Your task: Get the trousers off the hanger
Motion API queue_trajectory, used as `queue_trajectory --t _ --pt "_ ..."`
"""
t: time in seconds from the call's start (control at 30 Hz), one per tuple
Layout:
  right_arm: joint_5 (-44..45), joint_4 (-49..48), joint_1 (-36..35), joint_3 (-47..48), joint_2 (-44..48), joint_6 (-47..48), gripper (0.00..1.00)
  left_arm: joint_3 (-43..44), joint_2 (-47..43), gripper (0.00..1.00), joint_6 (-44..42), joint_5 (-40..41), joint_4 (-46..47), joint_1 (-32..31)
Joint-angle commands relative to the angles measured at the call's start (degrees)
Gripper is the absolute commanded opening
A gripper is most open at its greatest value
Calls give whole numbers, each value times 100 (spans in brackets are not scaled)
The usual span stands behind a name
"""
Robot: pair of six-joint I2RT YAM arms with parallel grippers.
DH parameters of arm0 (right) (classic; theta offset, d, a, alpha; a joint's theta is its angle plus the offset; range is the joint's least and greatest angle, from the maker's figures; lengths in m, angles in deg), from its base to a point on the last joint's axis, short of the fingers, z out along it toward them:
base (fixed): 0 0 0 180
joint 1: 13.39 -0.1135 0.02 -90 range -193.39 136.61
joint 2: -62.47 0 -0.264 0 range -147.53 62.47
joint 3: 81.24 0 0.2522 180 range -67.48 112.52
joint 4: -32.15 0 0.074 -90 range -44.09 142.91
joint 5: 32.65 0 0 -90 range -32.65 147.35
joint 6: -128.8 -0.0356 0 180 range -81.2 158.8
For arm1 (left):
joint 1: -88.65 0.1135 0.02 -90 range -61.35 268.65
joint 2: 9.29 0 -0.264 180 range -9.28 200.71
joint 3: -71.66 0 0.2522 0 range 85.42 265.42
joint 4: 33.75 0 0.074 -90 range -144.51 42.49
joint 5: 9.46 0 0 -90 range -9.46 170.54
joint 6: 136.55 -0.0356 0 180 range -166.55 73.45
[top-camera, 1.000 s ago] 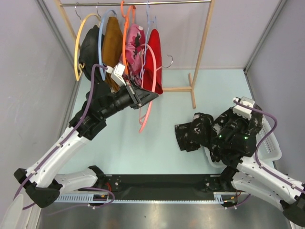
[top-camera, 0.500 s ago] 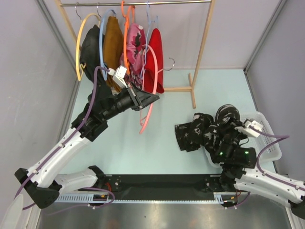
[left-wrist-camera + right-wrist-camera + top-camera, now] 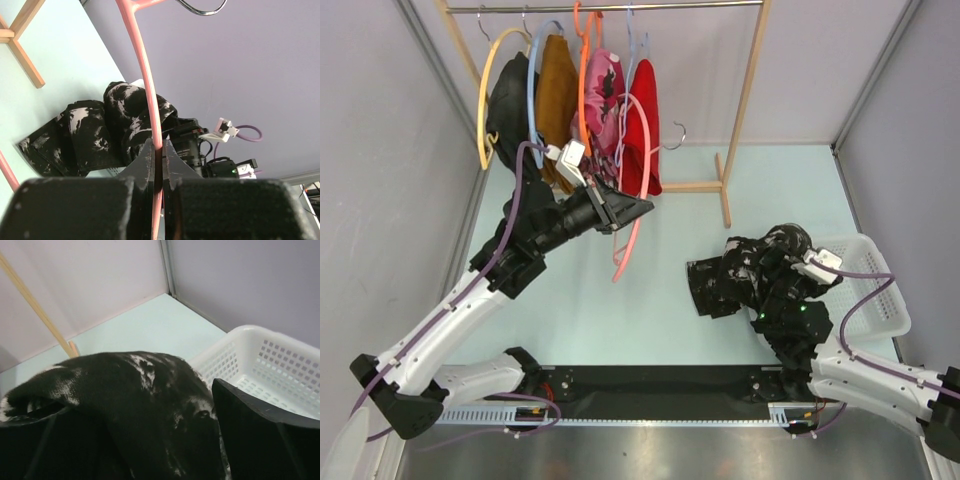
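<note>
The flat end of the trousers is outside the basket, so next I should swing my right gripper to the left in the top view and tip it down onto that end.
My left gripper (image 3: 636, 207) is shut on the rim of a bare pink hanger (image 3: 629, 232), held in front of the rack; the wrist view shows the pink hanger (image 3: 144, 75) pinched between the left gripper's (image 3: 158, 150) jaws. Black trousers with white splotches (image 3: 725, 280) lie heaped on the table, against the basket's left edge. My right gripper (image 3: 150, 440) stands open, its fingers (image 3: 260, 435) wide apart with the black trousers (image 3: 135, 405) bulging between them. Red trousers (image 3: 642, 130) hang on the rack.
A wooden clothes rack (image 3: 750, 90) stands at the back with a mustard-brown garment (image 3: 557, 90), a pink floral garment (image 3: 605, 95) and a dark garment (image 3: 510, 100) on coloured hangers. A white mesh basket (image 3: 880, 300) sits at the right; the walls are close.
My right gripper has opened, and its arm has swung left from over the basket toward the heap of black trousers. The left arm and pink hanger have barely moved.
</note>
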Motion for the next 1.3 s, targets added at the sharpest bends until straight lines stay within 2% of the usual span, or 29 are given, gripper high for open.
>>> queue_trajectory --t 0.0,0.03,0.2,0.4,0.47,0.53,0.6,0.63,0.67,0.7,0.73,0.77,0.8,0.83,0.87,0.97,1.0,1.1,1.2,1.27 --pt "1569 -288 -172 579 256 883 94 -108 -108 0 63 -118 351 -31" --pt "1543 -297 -242 693 283 997 100 -143 -99 0 98 -136 404 -31" --pt "1087 -288 -963 1370 -137 1866 100 -196 -29 0 160 -189 475 -31" --pt "236 -271 -1560 2151 -1165 2667 100 -231 -29 0 151 -233 519 -31" --pt "180 -200 -1562 2363 -1463 2931 100 -213 -29 0 134 -215 519 -31" --pt "426 -209 -1142 2583 -1518 2933 100 -196 -55 0 134 -189 501 -31" --pt "139 -200 -1034 2505 -1264 2740 100 -170 -64 0 116 -189 492 -31" --pt "-12 17 -1043 2496 -1168 2338 100 -169 -64 0 107 -180 492 -31" --pt "-170 559 -1026 2644 -1062 1804 100 -161 -47 0 90 -163 483 -31" --pt "-859 1756 -947 2915 -1044 859 100 -152 -47 0 63 -136 483 -31" --pt "-1675 5310 -285 4005 -1087 -761 98 -126 -12 0 37 -136 483 -31" --pt "-2675 6407 409 4373 -1227 -2752 97 -108 -3 0 19 -127 492 -31" --pt "-4460 6957 1234 4733 -1698 -3485 96 -82 -3 0 -59 -119 466 -31" --pt "-5122 7668 1877 4980 -1912 -3841 96 -47 6 0 -86 -92 422 -31" --pt "-5494 7831 2676 5314 -2131 -4201 97 -29 -29 1 -112 -57 396 -31" --pt "-6760 7877 3279 5789 -2694 -4267 99 24 -125 0 -270 136 255 -31" --pt "-6981 7938 3238 5948 -2844 -4188 99 111 -143 0 -410 180 116 -31" --pt "-6904 8429 2773 6527 -3468 -3671 100 226 -161 0 -595 338 0 -31" --pt "-6327 8885 2273 6792 -3811 -3467 100 287 -187 0 -718 391 -17 -31" --pt "-6350 9220 2139 6890 -3970 -3484 100 366 -196 0 -911 523 -122 -31"
